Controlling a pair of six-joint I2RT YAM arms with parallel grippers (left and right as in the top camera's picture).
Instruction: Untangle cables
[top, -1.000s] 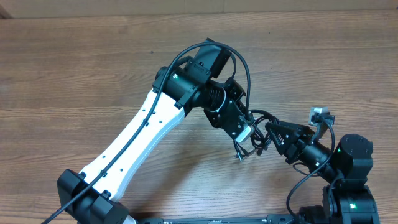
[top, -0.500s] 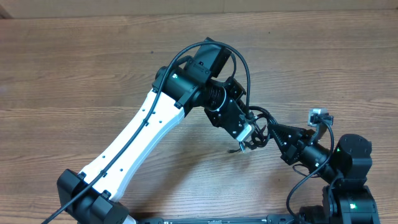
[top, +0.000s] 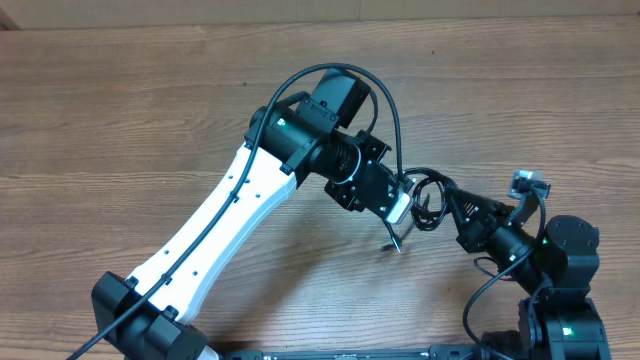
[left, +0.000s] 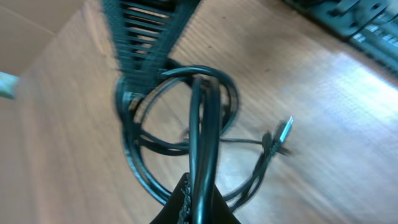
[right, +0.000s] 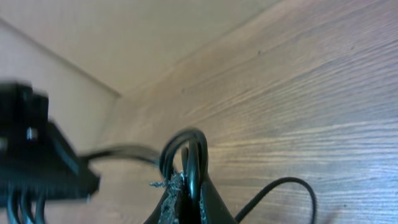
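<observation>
My right gripper draws away from the left gripper and releases the black loops next, as the bare table lies to its right in the overhead view.
The cables (top: 428, 190) are a tangle of thin black loops held just above the wooden table between my two arms. My left gripper (top: 404, 203) is shut on one side of the tangle. Its wrist view shows a cord (left: 200, 124) running up from the shut jaws (left: 200, 202) into the loops. My right gripper (top: 451, 206) is shut on the other side, with several loops (right: 186, 149) rising out of its jaws (right: 189, 196). One thin strand hangs down to a small plug end (top: 394, 243), also seen as a metal plug (left: 283, 132).
The bare wooden table (top: 150, 120) spreads left and behind the arms. The white left arm (top: 220, 215) crosses the front left. The right arm's base (top: 565, 300) stands at the front right. A thick black arm wire (top: 385, 95) arches over the left wrist.
My right gripper has closed on the tangle and drawn slightly right. The left gripper has turned a little, and the hanging plug end has swung right.
</observation>
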